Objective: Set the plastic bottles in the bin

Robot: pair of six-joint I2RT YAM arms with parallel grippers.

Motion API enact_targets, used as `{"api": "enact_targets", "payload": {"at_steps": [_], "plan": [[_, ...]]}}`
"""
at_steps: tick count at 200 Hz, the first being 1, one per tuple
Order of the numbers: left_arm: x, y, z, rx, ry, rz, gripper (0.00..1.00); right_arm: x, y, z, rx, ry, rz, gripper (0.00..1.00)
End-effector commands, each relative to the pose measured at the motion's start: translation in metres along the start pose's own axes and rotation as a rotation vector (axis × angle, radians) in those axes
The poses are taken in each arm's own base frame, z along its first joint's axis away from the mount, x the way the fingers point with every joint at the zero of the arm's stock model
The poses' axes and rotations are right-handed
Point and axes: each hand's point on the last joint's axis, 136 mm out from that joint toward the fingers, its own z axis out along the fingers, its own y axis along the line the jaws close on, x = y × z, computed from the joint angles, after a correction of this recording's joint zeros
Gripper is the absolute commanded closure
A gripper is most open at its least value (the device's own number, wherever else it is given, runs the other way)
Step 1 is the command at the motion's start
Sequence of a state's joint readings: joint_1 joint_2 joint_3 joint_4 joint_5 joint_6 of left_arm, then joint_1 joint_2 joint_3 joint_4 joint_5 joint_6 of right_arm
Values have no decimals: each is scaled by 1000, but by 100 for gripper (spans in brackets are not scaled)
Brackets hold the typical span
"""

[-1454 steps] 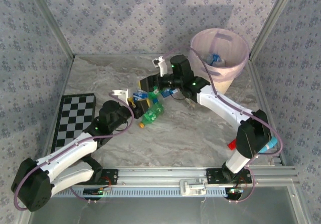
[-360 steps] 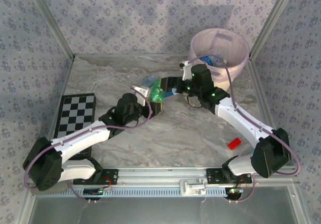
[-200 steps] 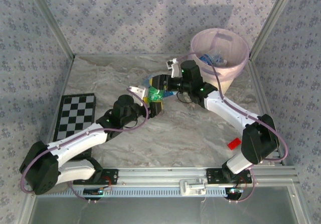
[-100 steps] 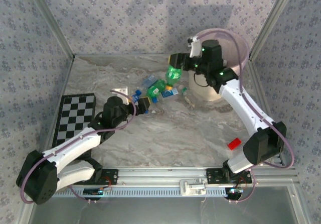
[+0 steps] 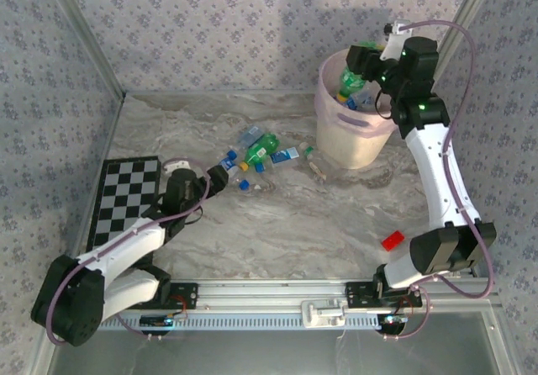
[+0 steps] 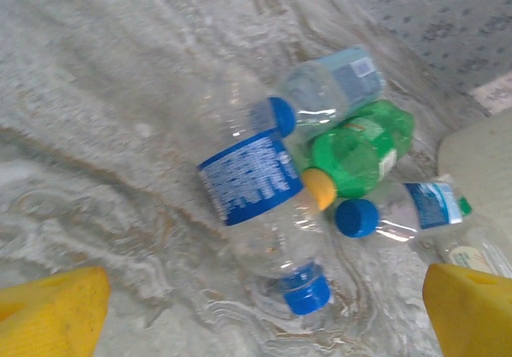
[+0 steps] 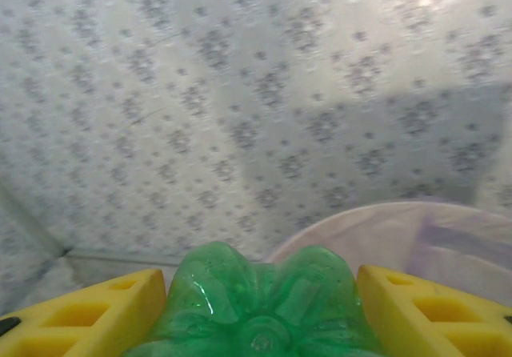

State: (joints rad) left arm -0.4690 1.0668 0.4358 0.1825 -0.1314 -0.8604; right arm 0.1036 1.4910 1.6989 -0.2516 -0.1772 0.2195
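Note:
My right gripper will bring the green bottle (image 5: 350, 80) down into the opening of the pale pink bin and let go of it among the bottles, because the bin's opening is below the gripper.
My right gripper (image 5: 360, 66) is shut on a green bottle (image 5: 350, 80), held over the mouth of the pale pink bin (image 5: 353, 135). The right wrist view shows that bottle's ribbed green base (image 7: 260, 305) between the yellow fingers (image 7: 96, 313), with the bin rim (image 7: 416, 221) behind. More bottles lie inside the bin (image 5: 366, 99). On the table a cluster remains: a clear bottle with blue label (image 6: 260, 205), a green one with an orange cap (image 6: 360, 149), and two clear ones (image 6: 328, 89) (image 6: 416, 209). My left gripper (image 5: 220, 176) is open just left of this cluster (image 5: 259, 152).
A black-and-white checkerboard (image 5: 122, 198) lies at the table's left. A small red block (image 5: 392, 241) sits near the right arm's base. A thin clear bottle (image 5: 316, 168) lies by the bin's foot. Patterned walls enclose the marble table (image 5: 294, 224).
My right gripper took a green bottle from my left gripper and carried it up and right over the bin. My left gripper drew back left from the pile, open.

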Motion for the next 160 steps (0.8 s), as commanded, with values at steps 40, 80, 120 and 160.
{"api": "enact_targets", "payload": {"at_steps": [40,80,120,160], "plan": [[-5,15,-7,-36,-31,-77,0,21,-36,19,111,30,-1,46],[-7,14,-10,-33,-38,-74,0,55,-42,39,103,119,39,44],[-8,13,-10,-30,-37,-75,0,85,-47,62,97,214,75,40],[-10,13,-14,-30,-41,-69,0,79,-45,68,98,216,79,27]]}}
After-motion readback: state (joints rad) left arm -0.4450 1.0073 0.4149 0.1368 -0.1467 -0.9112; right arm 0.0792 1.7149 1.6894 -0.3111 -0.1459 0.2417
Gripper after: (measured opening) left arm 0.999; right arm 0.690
